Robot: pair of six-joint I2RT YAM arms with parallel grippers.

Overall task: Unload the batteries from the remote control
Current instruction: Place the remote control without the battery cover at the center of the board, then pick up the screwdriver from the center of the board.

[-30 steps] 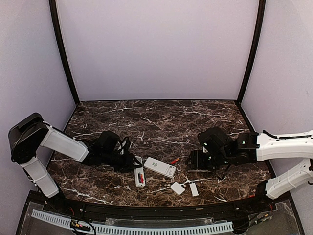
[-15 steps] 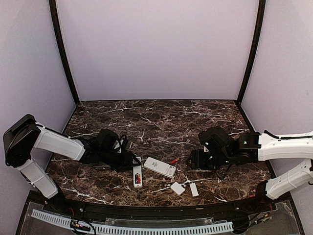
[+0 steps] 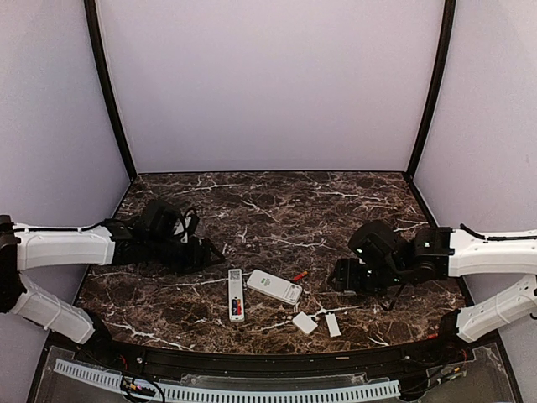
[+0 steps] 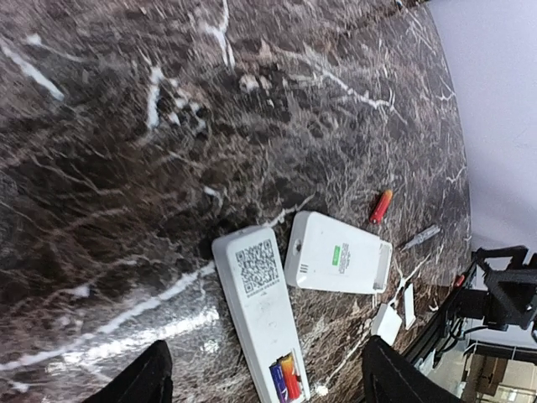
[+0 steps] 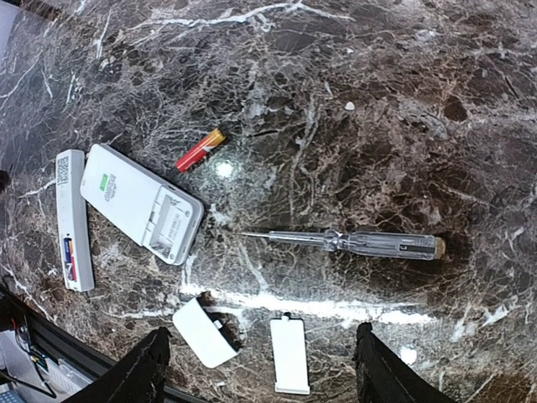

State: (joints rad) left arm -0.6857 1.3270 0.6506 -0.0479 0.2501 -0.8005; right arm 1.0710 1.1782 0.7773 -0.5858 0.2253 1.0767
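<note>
The screwdriver's clear handle [image 3: 349,293] [image 5: 390,244] is below my right gripper and lies sideways, so my right gripper should turn next and lower its fingers to both sides of the handle.
A slim white remote [image 3: 237,294] lies flat on the marble, back up, with two batteries [image 4: 285,378], one bluish and one red, in its open compartment. Beside it lies a wider white remote [image 5: 141,203] whose compartment is empty. A loose red battery [image 5: 200,149] rests just beyond the wide remote. My left gripper [image 3: 211,249] hangs open to the left of the slim remote, apart from it and holding nothing. My right gripper [image 3: 339,277] is open to the right of the remotes, above two white covers [image 5: 205,333] [image 5: 290,355].
A clear-handled screwdriver [image 5: 352,243] lies on the table right of the wide remote. The table's black front edge [image 3: 268,359] runs just in front of the covers. Purple walls close in the back and both sides.
My left gripper has opened and drawn back to the left, off the slim remote, which now lies straighter on the table. The right gripper has widened a little and barely moved.
</note>
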